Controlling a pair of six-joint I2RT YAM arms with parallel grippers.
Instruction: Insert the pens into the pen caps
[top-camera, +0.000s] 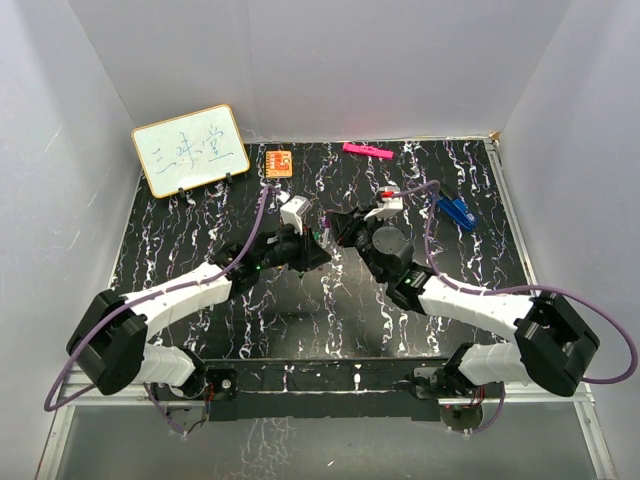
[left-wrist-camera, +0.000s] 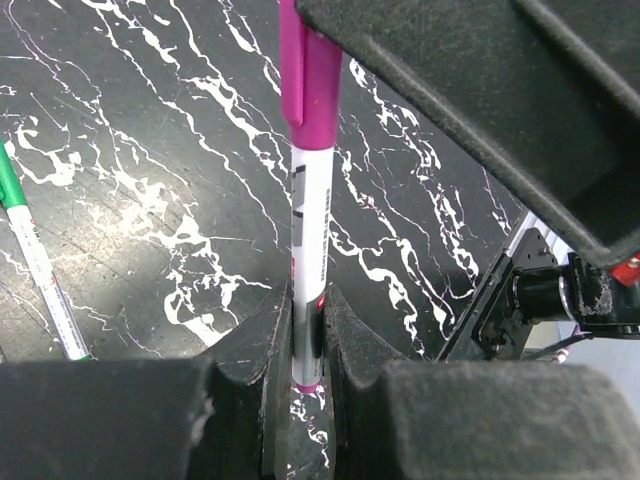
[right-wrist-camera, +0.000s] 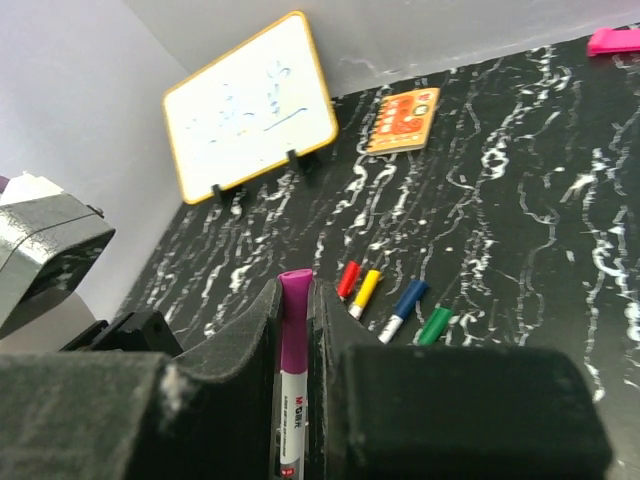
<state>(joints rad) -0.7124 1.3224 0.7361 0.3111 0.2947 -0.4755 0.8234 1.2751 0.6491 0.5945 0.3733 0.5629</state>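
My left gripper lowers the purple pen onto the bare tabletop (top-camera: 335, 262) (left-wrist-camera: 165, 240) beside the green-capped pen next and releases it, as that spot lies below the gripper.
The purple pen is held between both grippers above the table's middle. My left gripper (left-wrist-camera: 308, 300) is shut on its white barrel (left-wrist-camera: 312, 220) near the rear end. The purple cap (left-wrist-camera: 308, 80) sits on the pen's front end. My right gripper (right-wrist-camera: 295, 300) is shut on that purple cap (right-wrist-camera: 293, 340), with the barrel (right-wrist-camera: 290, 420) running down between the fingers. In the top view the left gripper (top-camera: 316, 250) and right gripper (top-camera: 336, 226) meet tip to tip. Pens with red (right-wrist-camera: 347, 279), yellow (right-wrist-camera: 366, 291), blue (right-wrist-camera: 405, 305) and green (right-wrist-camera: 434, 325) caps on lie side by side on the table.
A green-capped pen (left-wrist-camera: 30, 260) lies left of the left gripper. A small whiteboard (top-camera: 190, 150) stands at the back left, an orange card (top-camera: 279, 163) beside it. A flat pink bar (top-camera: 367, 151) lies at the back edge. A blue clip-like piece (top-camera: 455, 210) lies at the right.
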